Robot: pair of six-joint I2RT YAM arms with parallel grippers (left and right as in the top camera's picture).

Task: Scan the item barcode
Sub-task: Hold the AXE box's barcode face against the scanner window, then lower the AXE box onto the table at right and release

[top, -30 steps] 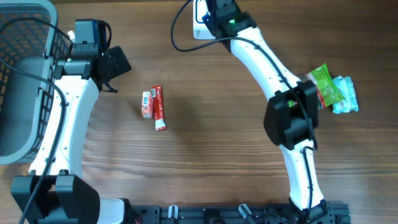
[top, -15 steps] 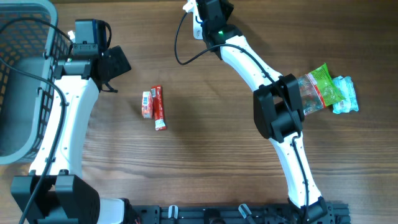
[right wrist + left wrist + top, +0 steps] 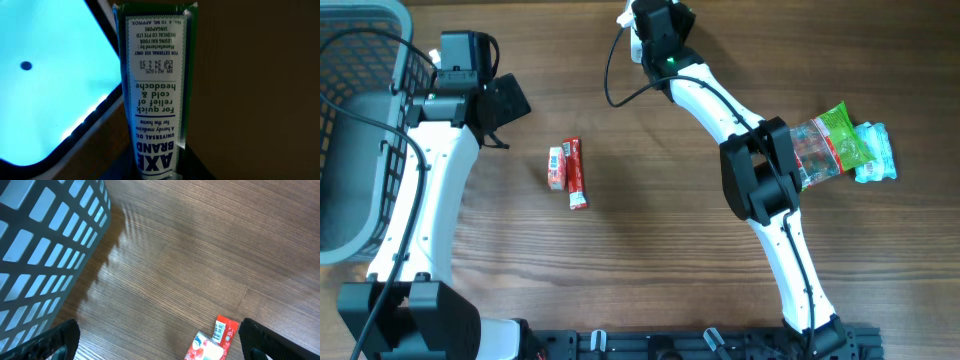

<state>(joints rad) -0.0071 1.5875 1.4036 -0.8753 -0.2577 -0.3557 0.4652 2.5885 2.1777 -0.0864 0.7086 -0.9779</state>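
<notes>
My right gripper should lift back from the scanner (image 3: 625, 15), lower the box onto the bare tabletop (image 3: 710, 138) beside the green packet and let go of it, because that spot is clear.
My right gripper (image 3: 159, 172) is shut on a narrow green-and-white box (image 3: 155, 75) printed "AXE BRAND universal oil". The box points away from the wrist, next to the glowing light-blue window of the scanner (image 3: 45, 65). Only text shows on the box face turned to the camera. In the overhead view the right gripper (image 3: 655, 22) is at the table's far edge, with a white corner of the scanner (image 3: 625, 15) beside it and the box hidden under the wrist. My left gripper (image 3: 160, 347) is open and empty above bare table, also seen from above as the left gripper (image 3: 506, 104).
A grey mesh basket (image 3: 350, 120) stands at the far left, its wall (image 3: 45, 240) close to the left wrist. A red sachet (image 3: 576, 172) and a small red-white pack (image 3: 556, 167) lie mid-table. Green (image 3: 845, 138), teal (image 3: 876, 152) and clear (image 3: 815, 150) packets lie at the right.
The right arm has swung slightly left, lowering and turning the box at the scanner. The left arm and the packets on the table have not moved.
</notes>
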